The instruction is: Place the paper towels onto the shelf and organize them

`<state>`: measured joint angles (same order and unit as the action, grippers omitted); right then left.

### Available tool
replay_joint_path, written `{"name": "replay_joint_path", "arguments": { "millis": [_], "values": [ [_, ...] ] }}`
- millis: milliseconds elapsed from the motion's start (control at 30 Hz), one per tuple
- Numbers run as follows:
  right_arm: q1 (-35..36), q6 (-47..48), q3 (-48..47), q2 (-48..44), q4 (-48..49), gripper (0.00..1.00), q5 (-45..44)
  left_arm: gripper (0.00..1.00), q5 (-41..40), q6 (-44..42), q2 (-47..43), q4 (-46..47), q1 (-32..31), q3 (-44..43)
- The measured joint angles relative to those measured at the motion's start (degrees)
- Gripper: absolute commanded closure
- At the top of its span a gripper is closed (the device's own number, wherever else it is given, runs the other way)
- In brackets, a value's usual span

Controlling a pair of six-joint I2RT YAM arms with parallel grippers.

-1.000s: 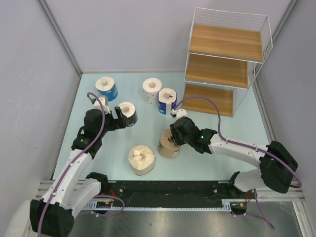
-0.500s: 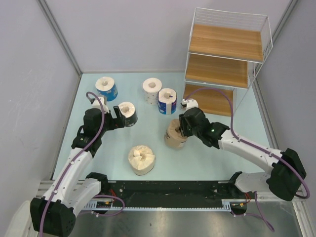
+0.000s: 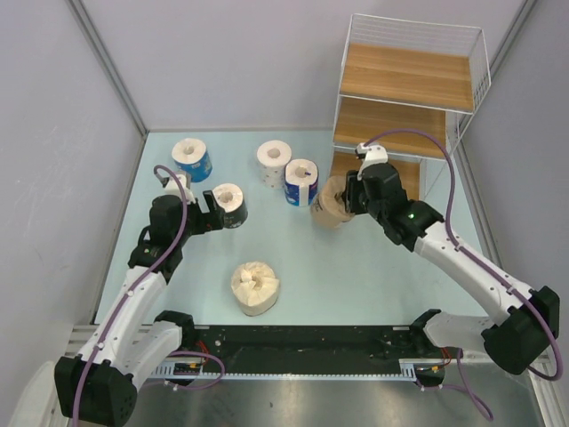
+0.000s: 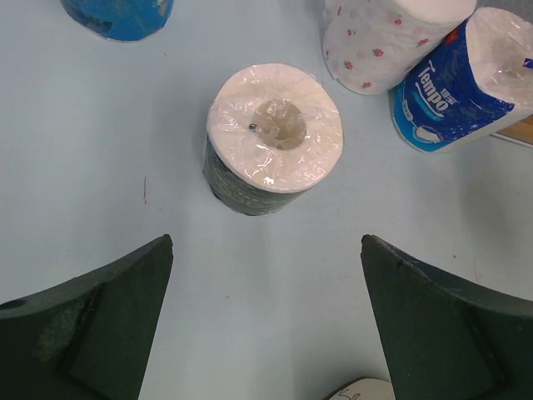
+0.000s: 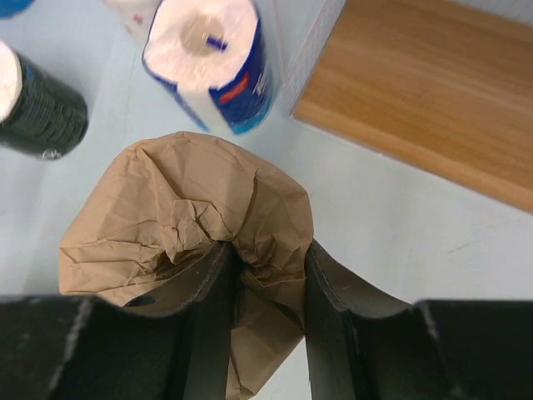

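Observation:
I should turn my right gripper to face the shelf's bare bottom board next. Then I should move it outward over the board's end by the blue roll (image 3: 344, 165) (image 5: 354, 75) and let go of the tan-brown roll.
My right gripper (image 3: 348, 201) (image 5: 268, 254) is shut on the tan-brown roll (image 3: 330, 205) (image 5: 187, 221), one finger in its core, and holds it above the table in front of the shelf (image 3: 404, 93), near its bottom board (image 5: 425, 92). My left gripper (image 3: 210, 213) (image 4: 266, 250) is open and empty just short of the dark-wrapped roll (image 3: 231, 203) (image 4: 271, 137). A blue roll (image 3: 300, 181) (image 5: 212, 58) and the white red-speckled roll (image 3: 274, 162) (image 4: 379, 42) stand mid-table. Another blue roll (image 3: 192, 158) is at the back left. The cream roll (image 3: 254, 286) is at the front.
The table (image 3: 356, 276) is light blue with grey walls around it. The shelf's three boards hold nothing. The right arm's purple cable (image 3: 418, 142) arcs in front of the shelf's middle tier.
My right gripper has lifted the tan-brown roll off the table and carried it back and right, toward the shelf's bottom tier. The left arm has not moved.

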<state>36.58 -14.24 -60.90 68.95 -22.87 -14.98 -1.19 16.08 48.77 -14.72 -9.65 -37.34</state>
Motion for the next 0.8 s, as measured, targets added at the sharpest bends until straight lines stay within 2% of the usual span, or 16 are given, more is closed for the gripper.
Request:
{"name": "replay_joint_path", "arguments": {
  "millis": [333, 800],
  "values": [
    [-4.3, 3.4, -5.1, -1.3, -0.4, 0.75, -1.0, 0.0, 0.0, 0.0, -0.5, 0.0, 0.2, 0.0],
    [-9.2, 4.9, -6.3, -1.3, -1.2, 0.78, -4.3, 0.0, 1.5, 0.4, -0.5, 0.0, 0.7, -0.2]
  ]
}}
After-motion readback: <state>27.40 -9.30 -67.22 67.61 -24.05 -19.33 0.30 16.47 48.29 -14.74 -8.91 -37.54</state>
